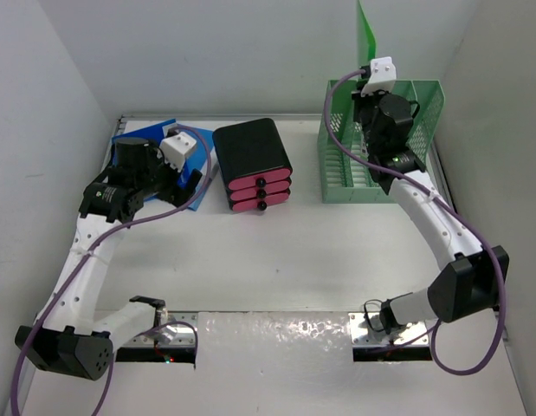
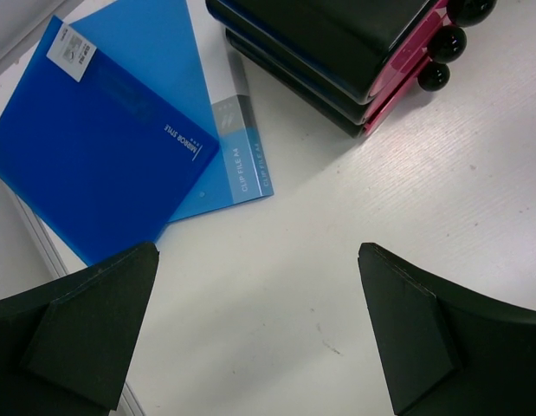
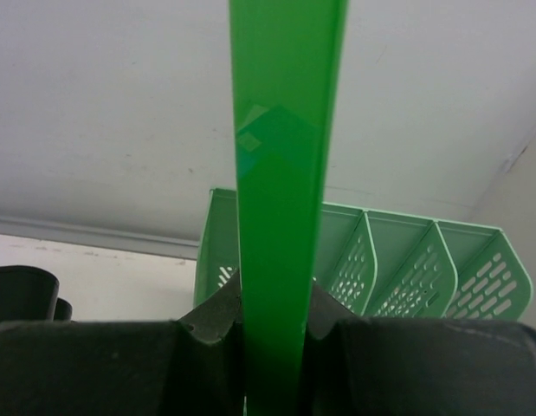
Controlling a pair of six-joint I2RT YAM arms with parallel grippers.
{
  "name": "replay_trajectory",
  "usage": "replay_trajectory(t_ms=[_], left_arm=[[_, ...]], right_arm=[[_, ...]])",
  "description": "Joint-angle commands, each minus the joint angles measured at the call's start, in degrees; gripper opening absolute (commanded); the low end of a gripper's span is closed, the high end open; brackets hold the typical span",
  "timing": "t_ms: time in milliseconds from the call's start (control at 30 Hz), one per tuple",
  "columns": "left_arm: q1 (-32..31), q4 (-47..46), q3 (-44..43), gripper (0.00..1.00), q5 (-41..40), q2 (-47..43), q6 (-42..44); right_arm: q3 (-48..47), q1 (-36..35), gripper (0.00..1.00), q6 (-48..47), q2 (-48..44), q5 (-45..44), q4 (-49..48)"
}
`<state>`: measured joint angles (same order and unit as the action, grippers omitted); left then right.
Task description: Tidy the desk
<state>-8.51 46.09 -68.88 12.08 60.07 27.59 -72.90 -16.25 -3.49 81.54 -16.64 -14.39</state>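
The right gripper moves back, toward the drawers and down next, and releases the folder inside the rack's empty end slot by the drawers, below the gripper.
The white desk (image 1: pixel 293 251) carries two overlapping blue clip-file folders (image 1: pixel 136 135) at the far left. They show in the left wrist view as a dark blue one (image 2: pixel 94 165) lying on a lighter blue one (image 2: pixel 164 52). My left gripper (image 2: pixel 259 253) is open and empty over bare desk (image 2: pixel 337 199), just beside the folders' near corner. My right gripper (image 3: pixel 280 303) is shut on a green folder (image 3: pixel 285 130), held upright on edge above the mint-green mesh file rack (image 1: pixel 345 169) at the far right. The folder (image 1: pixel 366 35) sticks up above the rack.
A black box of pink drawers (image 1: pixel 253 163) stands at the far middle between folders and rack, and shows in the left wrist view (image 2: pixel 337 43). The rack's slots (image 3: pixel 406 251) lie behind the held folder. White walls close in the left, back and right sides.
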Motion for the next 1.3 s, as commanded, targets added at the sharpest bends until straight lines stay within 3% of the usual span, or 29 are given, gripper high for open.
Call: replay_trajectory(t_ms=[0, 367, 833, 1100, 1267], left_arm=[[0.5, -3.2, 0.6, 1.00, 0.1, 0.0, -0.1], [0.5, -3.3, -0.3, 1.00, 0.8, 0.1, -0.1], [0.6, -2.6, 0.2, 1.00, 0.1, -0.6, 0.7], [0.6, -2.2, -0.3, 1.00, 0.3, -0.3, 1.1], [0.6, -2.2, -0.5, 1.00, 0.5, 0.1, 1.1]], right_arm=[[-2.7, -0.1, 0.00, -0.6, -4.0, -1.2, -5.5], [-3.4, -0.2, 0.00, -0.6, -14.0, 1.1, -2.1], [-1.1, -0.1, 0.00, 8.5, -11.1, 7.1, -2.8], [3.7, -0.1, 0.00, 6.8, -10.2, 0.6, -7.9], [6.6, -0.2, 0.00, 7.8, -7.8, 2.5, -12.3]])
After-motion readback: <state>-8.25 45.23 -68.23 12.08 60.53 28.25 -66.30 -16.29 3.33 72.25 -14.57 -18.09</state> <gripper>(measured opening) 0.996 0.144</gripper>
